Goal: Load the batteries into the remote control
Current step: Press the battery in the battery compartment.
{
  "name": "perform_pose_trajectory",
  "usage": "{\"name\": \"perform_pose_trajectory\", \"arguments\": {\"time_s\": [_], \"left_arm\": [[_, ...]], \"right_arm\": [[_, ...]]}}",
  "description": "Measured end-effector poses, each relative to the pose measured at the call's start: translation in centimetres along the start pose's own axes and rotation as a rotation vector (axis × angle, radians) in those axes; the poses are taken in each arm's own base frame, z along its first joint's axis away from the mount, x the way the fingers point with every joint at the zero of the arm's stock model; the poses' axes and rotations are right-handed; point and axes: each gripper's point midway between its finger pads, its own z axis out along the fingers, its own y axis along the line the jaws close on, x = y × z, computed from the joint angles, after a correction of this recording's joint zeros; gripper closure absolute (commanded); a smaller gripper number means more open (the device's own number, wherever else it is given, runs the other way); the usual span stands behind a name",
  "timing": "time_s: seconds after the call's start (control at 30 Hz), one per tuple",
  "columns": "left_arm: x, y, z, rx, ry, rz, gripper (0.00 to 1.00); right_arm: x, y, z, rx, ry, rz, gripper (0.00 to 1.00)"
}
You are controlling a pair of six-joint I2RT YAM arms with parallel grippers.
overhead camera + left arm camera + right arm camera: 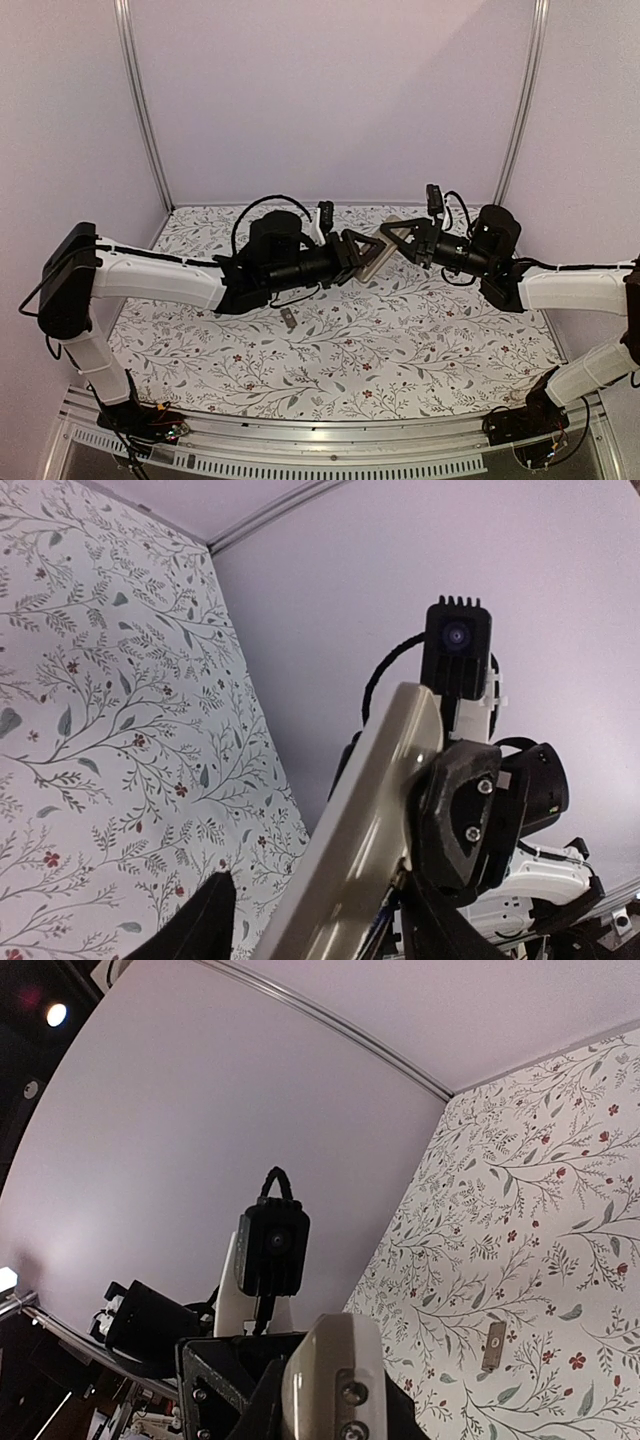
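The robot's right gripper needs to carry the remote back and down to the bare tablecloth [345,342] beside the grey cover piece and let go of it there.
The remote control [383,246], a slim tan-grey bar, hangs in the air between both grippers above the far middle of the table. My left gripper [364,258] holds its lower left end. My right gripper [399,237] is clamped on its upper right end. In the left wrist view the remote's tan back [370,820] runs diagonally between my left gripper's [320,915] dark fingers, and the right gripper's finger [465,820] presses against its side. In the right wrist view its whitish face [335,1370] rises from my right gripper [335,1430]. A battery is in view in the remote's open compartment.
A small flat grey cover piece [288,318] lies on the floral tablecloth [400,350] below the left gripper, and also shows in the right wrist view [493,1346]. Pale walls and metal posts [143,110] close in the back and sides.
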Motion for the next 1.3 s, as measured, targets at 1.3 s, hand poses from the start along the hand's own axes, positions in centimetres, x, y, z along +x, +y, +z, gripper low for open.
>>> {"name": "perform_pose_trajectory", "arguments": {"time_s": [1.3], "left_arm": [[0.23, 0.47, -0.91, -0.037, 0.04, 0.072, 0.43]], "right_arm": [[-0.52, 0.42, -0.48, -0.011, -0.002, 0.063, 1.0]]}}
